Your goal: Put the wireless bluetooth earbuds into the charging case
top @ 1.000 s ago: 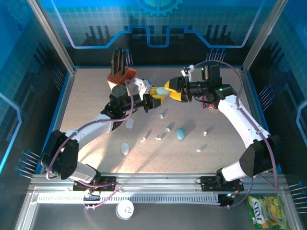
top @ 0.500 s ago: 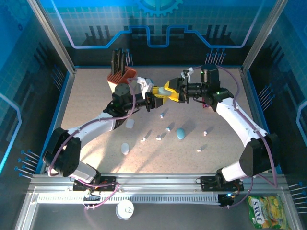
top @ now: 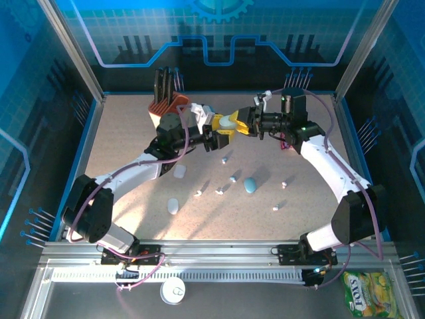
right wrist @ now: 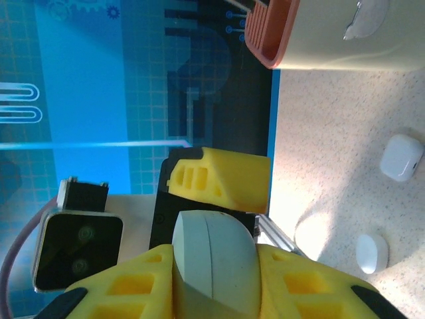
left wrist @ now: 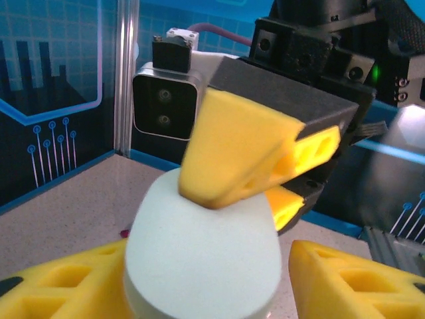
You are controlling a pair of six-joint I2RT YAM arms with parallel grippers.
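Note:
Next, my right gripper draws clear of the left gripper, tips downward, lowers and releases, since the bare tabletop beyond the teal case lies below it.
A pale oval charging case [top: 228,121] hangs in the air over the back of the table, between the two grippers, which meet tip to tip. My right gripper [top: 235,124] is shut on it; in the right wrist view both yellow fingers press the sides of the case [right wrist: 216,266]. My left gripper [top: 220,127] stands open around the same case [left wrist: 202,259], with a gap at its right finger [left wrist: 352,279]. Several tiny white earbuds [top: 225,160] lie scattered on the table below, among them one [top: 219,191] and another [top: 284,184].
Three more pebble cases lie on the table: a white one [top: 179,171], a pale one [top: 172,205] and a teal one [top: 250,185]. An orange-rimmed holder [top: 169,106] stands at the back left. A small red item [top: 287,145] lies under the right arm.
The right gripper has closed on the case, which the left gripper held. The left gripper's jaws have opened. Both have shifted slightly toward the back.

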